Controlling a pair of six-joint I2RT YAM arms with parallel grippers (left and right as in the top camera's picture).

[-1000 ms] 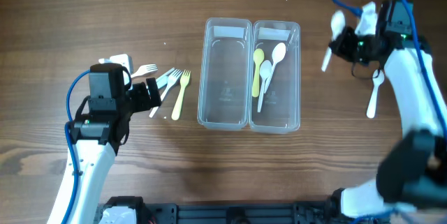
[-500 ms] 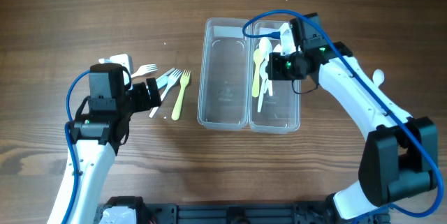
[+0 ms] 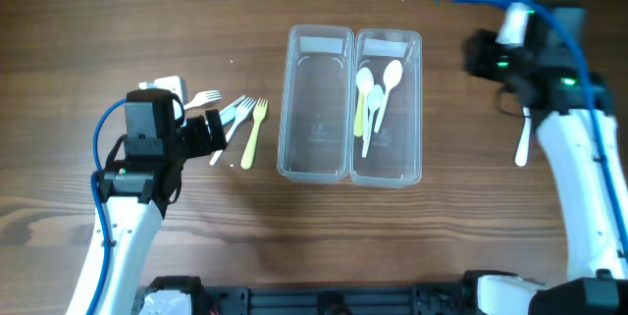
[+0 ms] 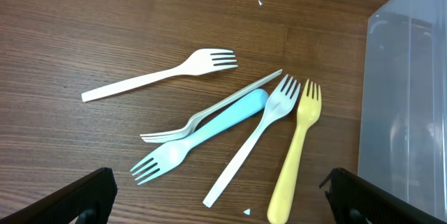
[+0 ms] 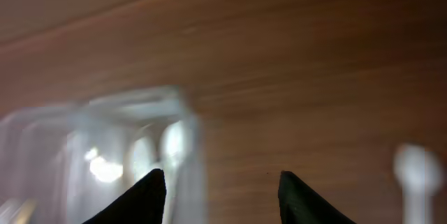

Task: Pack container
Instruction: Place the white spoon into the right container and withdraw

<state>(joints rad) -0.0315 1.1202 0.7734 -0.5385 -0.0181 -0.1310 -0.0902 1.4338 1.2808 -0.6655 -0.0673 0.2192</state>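
Note:
The white spoon's handle (image 3: 524, 134) is outside the container (image 3: 316, 109), below my right gripper and to its right in the overhead view. My right gripper should move across and down onto it next.
The clear twin-tub container (image 3: 316, 109) lies mid-table. Its left tub is empty. Its right tub holds white spoons (image 3: 391, 78) and a yellow spoon (image 3: 358, 117). My left gripper (image 3: 211, 131) is open and empty, hovering just left of a cluster of forks. The left wrist view shows the gripper (image 4: 223, 203), a white fork (image 4: 160, 76), a blue fork (image 4: 202, 135), a yellow fork (image 4: 297, 151) and the container wall (image 4: 405, 98). My right gripper (image 3: 478, 60) is open and empty, right of the container. The right wrist view is blurred, with the gripper (image 5: 222, 182) and the container (image 5: 105, 154) at left.
One white spoon (image 3: 523, 141) lies on the wooden table at the right, under the right arm; it shows blurred in the right wrist view (image 5: 413, 172). A small white object (image 3: 169, 86) sits behind the left gripper.
My right gripper carried a white spoon from the right to the right tub, let it go there, and moved back right, empty. The left arm has not moved.

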